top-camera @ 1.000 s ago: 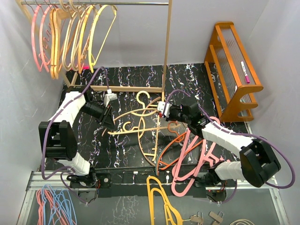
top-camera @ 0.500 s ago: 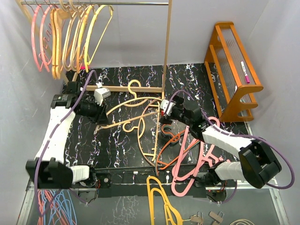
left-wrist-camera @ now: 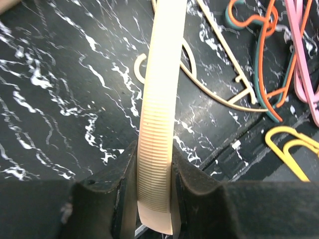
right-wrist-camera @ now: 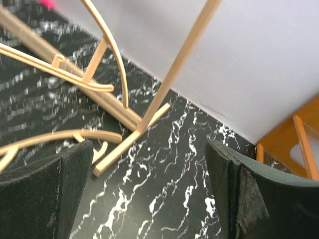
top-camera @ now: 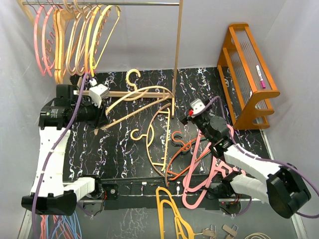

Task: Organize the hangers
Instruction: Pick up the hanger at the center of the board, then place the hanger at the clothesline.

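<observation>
My left gripper rises outward next and releases the tan hanger on the bar, since other hangers hang there. The bar runs above and outward of the gripper.
My left gripper [top-camera: 101, 119] is shut on one end of a pale wood-tan hanger [top-camera: 144, 96] and holds it above the mat, hook [top-camera: 132, 77] toward the back. In the left wrist view the ribbed tan arm [left-wrist-camera: 158, 114] is clamped between the jaws of the left gripper [left-wrist-camera: 154, 164]. My right gripper [top-camera: 192, 117] stands open and empty near the rack post; the mat and the foot of the rack post show inside the right gripper [right-wrist-camera: 149, 184]. A second tan hanger [top-camera: 157, 142], an orange and teal one [top-camera: 180, 149] and pink ones [top-camera: 204, 169] lie on the mat. Several hangers [top-camera: 70, 40] hang on the rail.
The wooden rack's post [top-camera: 178, 50] and floor bar [top-camera: 139, 94] stand just behind the held hanger. An orange wooden stand [top-camera: 249, 74] sits at the right. A mustard-yellow hanger [top-camera: 169, 209] lies past the mat's front edge, a blue-and-pink bunch [top-camera: 55, 219] at the bottom left.
My left arm has lifted the tan hanger up and back toward the rack. The right gripper has opened, let go, and drawn away to the right.
</observation>
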Controlling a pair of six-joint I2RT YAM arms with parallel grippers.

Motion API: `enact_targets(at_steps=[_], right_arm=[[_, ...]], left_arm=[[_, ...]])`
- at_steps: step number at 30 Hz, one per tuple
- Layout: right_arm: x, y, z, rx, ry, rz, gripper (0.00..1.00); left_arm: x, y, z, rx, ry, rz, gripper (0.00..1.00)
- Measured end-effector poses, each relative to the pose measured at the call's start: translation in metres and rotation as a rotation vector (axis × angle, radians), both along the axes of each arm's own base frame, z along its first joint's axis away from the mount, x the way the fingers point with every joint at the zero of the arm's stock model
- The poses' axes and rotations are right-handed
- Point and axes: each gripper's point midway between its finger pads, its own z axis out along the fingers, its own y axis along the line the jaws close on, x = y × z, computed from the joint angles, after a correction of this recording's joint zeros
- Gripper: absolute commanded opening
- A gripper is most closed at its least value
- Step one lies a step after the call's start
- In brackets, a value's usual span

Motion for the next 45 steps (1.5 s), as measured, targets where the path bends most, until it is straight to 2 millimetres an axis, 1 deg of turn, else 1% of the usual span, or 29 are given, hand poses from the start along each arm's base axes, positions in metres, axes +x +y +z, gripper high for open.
enact_targets(at_steps=[3, 5, 7, 11, 14, 16, 18, 20, 23, 26, 28, 31, 35, 38, 41, 45], right_arm=[[-0.005, -0.005, 0.025, 0.116, -0.029, -0.016, 0.99], [-0.009, -0.005, 0.035, 0.176, -0.036, -0.009, 0.99], [-0.012, -0.002, 0.041, 0.234, -0.031, 0.011, 0.99], [-0.016, 0.008, 0.043, 0.297, 0.000, 0.064, 0.99], [-0.020, 0.014, 0.044, 0.340, 0.023, 0.101, 0.99], [-0.022, 0.017, 0.046, 0.362, 0.031, 0.119, 0.99], [-0.023, 0.019, 0.048, 0.383, 0.035, 0.133, 0.99], [-0.024, 0.020, 0.049, 0.395, 0.038, 0.140, 0.99], [-0.026, 0.020, 0.052, 0.407, 0.038, 0.148, 0.99], [-0.028, 0.020, 0.055, 0.413, 0.032, 0.156, 0.99], [-0.029, 0.021, 0.057, 0.414, 0.029, 0.160, 0.99], [-0.029, 0.021, 0.057, 0.414, 0.025, 0.164, 0.99], [-0.029, 0.021, 0.058, 0.418, 0.019, 0.168, 0.99], [-0.030, 0.021, 0.050, 0.421, 0.032, 0.169, 0.99], [-0.030, 0.022, 0.042, 0.417, 0.049, 0.170, 0.99], [-0.029, 0.024, 0.037, 0.414, 0.060, 0.175, 0.99]], left_arm=[[0.000, 0.004, 0.031, 0.008, -0.081, 0.053, 0.00], [0.001, 0.011, 0.058, 0.022, -0.159, 0.104, 0.00], [0.003, 0.019, 0.085, 0.038, -0.239, 0.164, 0.00], [0.014, 0.034, 0.132, 0.061, -0.360, 0.270, 0.00], [0.039, 0.044, 0.176, 0.056, -0.463, 0.350, 0.00], [0.056, 0.051, 0.195, 0.059, -0.505, 0.393, 0.00], [0.077, 0.057, 0.209, 0.070, -0.531, 0.430, 0.00], [0.096, 0.060, 0.210, 0.082, -0.530, 0.452, 0.00], [0.121, 0.066, 0.201, 0.110, -0.499, 0.477, 0.00], [0.139, 0.069, 0.188, 0.137, -0.462, 0.492, 0.00], [0.147, 0.070, 0.184, 0.147, -0.453, 0.497, 0.00], [0.153, 0.070, 0.187, 0.150, -0.462, 0.501, 0.00], [0.152, 0.066, 0.204, 0.134, -0.514, 0.498, 0.00], [0.150, 0.065, 0.212, 0.126, -0.540, 0.495, 0.00], [0.150, 0.061, 0.212, 0.127, -0.541, 0.486, 0.00], [0.158, 0.053, 0.208, 0.143, -0.541, 0.471, 0.00]])
